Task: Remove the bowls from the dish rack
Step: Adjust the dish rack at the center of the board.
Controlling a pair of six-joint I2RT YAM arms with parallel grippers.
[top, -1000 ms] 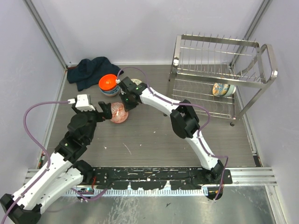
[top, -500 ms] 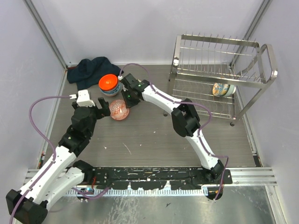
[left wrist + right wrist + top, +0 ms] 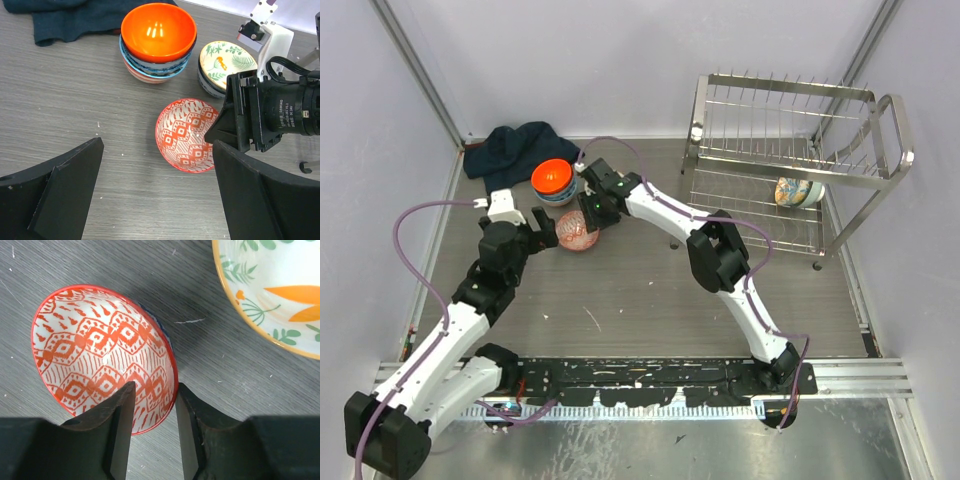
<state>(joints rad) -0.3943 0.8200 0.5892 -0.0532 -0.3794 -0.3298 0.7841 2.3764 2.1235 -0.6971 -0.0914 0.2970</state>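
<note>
The left gripper moves down and to its right in the top view next, astride the patterned bowl's free rim (image 3: 560,236) (image 3: 157,132), opposite my right gripper.
A red-and-white patterned bowl (image 3: 576,232) (image 3: 187,134) (image 3: 100,355) rests tilted on the table left of centre. My right gripper (image 3: 588,215) (image 3: 155,390) straddles its rim, one finger inside and one outside, the jaws parted wider than the thin rim. My left gripper (image 3: 542,228) (image 3: 157,145) stands wide open just left of that bowl, holding nothing. An orange bowl (image 3: 552,180) (image 3: 158,32) tops a stack behind it. A leaf-patterned bowl (image 3: 225,60) (image 3: 275,285) sits beside the stack. The dish rack (image 3: 895,130) stands at the back right with one floral bowl (image 3: 797,191) on its lower tier.
A dark blue cloth (image 3: 510,150) (image 3: 75,15) lies crumpled at the back left, behind the stack. Walls close in the table on the left, back and right. The right arm stretches across the middle of the table toward the bowls.
The right jaws have parted from a shut grip on the red bowl's rim. The left arm has reached forward, bringing its open gripper closer to the bowl.
</note>
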